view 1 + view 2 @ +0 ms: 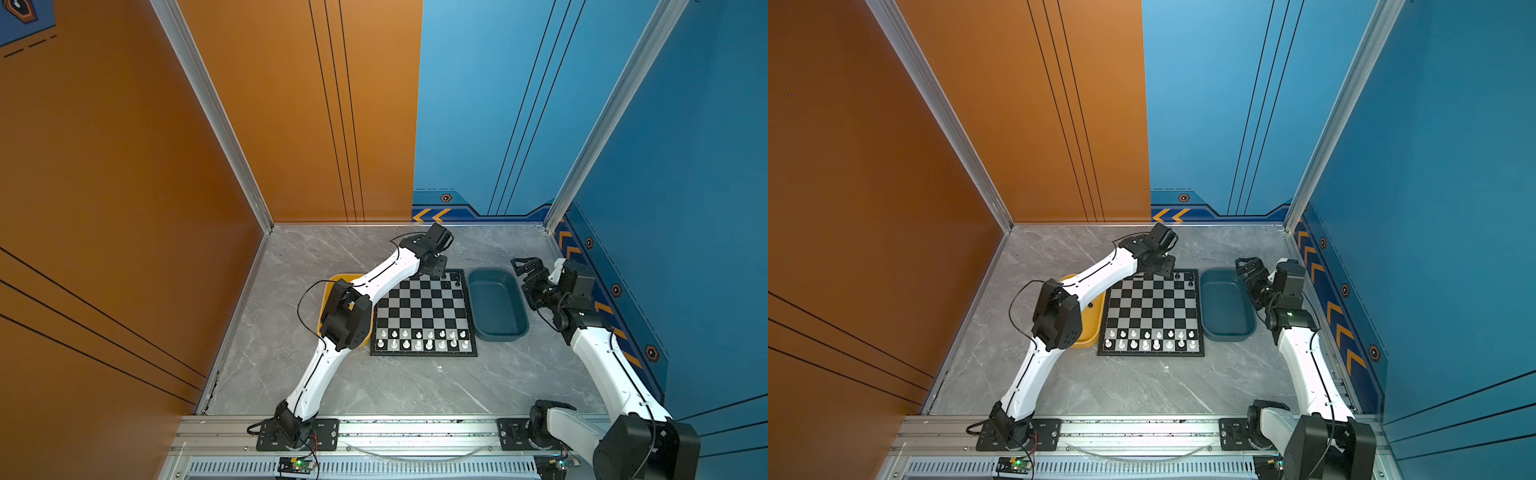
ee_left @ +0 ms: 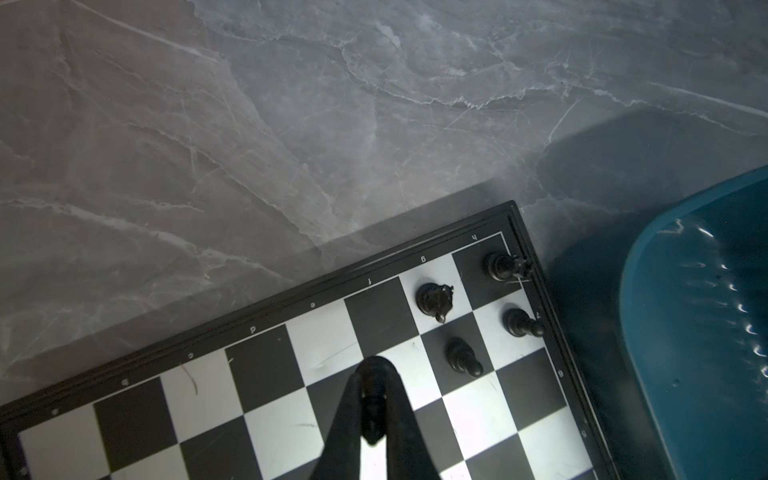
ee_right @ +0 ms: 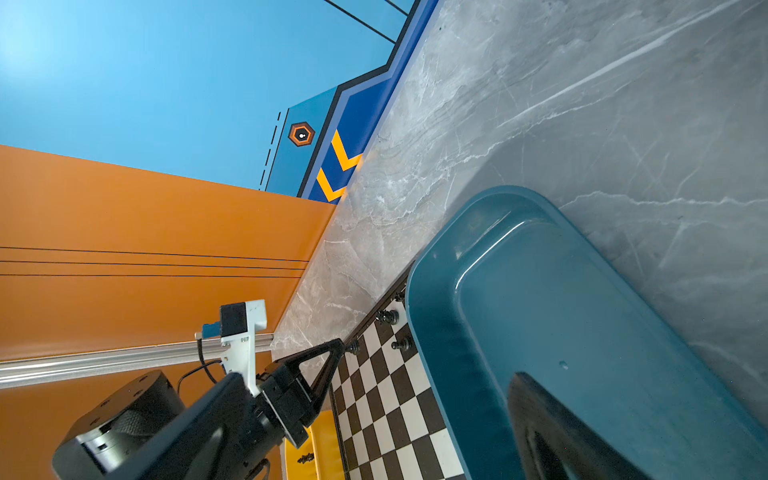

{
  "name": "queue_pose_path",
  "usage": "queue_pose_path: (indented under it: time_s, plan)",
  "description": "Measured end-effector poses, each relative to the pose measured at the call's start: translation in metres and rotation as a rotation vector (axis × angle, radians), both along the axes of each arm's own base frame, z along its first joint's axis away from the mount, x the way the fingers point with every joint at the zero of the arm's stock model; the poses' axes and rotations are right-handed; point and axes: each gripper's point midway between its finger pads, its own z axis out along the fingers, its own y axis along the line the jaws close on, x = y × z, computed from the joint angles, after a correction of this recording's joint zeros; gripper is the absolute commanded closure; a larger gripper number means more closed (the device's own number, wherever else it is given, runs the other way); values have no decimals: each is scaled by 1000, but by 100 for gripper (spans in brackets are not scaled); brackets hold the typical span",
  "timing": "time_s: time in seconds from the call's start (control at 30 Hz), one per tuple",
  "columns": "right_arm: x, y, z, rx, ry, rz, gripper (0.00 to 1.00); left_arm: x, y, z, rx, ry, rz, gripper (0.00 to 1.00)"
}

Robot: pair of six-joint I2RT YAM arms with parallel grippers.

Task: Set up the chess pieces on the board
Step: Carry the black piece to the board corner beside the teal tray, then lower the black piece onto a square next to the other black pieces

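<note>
My left gripper holds the piece, and the dark far-row square (image 2: pixel 382 316) beside the knight is empty. My left gripper needs to move down and toward the knight next, onto that square, and release the piece.
The board (image 1: pixel 424 309) of black and silver checks lies mid-table, with white chessmen (image 1: pixel 417 338) in its two near rows. Black chess pieces stand in its far right corner: a rook (image 2: pixel 500 266), a knight (image 2: pixel 434 299) and two pawns (image 2: pixel 519 322) (image 2: pixel 461 357). My left gripper (image 2: pixel 374 368) hangs low over the board's far rows, next to them, shut on one small black piece (image 2: pixel 373 405). It also shows in a top view (image 1: pixel 441 272). My right gripper (image 1: pixel 523 264) hovers past the blue tray's far right corner, open and empty; both of its fingers (image 3: pixel 552 424) show.
A dark blue tray (image 1: pixel 496 307) lies just right of the board, with nothing visible in it. A yellow tray (image 1: pixel 1090 328) lies left of the board, largely under my left arm; a black piece (image 3: pixel 305 458) lies in it. Booth walls stand close around.
</note>
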Motion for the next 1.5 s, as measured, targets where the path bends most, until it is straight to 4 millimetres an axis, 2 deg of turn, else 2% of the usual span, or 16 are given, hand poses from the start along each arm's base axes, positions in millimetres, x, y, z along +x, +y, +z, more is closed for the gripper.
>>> queue_pose_path:
  time_s: [0.27, 0.77, 0.97, 1.5]
  plan:
    - [1, 1, -3, 6, 8, 7, 0, 6, -6, -21, 19, 12, -8, 100]
    - [1, 2, -4, 10, 12, 12, 0, 17, -11, -35, 36, -6, -7, 99]
    - [1, 2, -6, 11, 17, 12, 0, 18, -13, -35, 36, -12, -13, 98]
    - [1, 2, -6, 11, 17, 13, 0, 17, -14, -35, 40, -14, -23, 79]
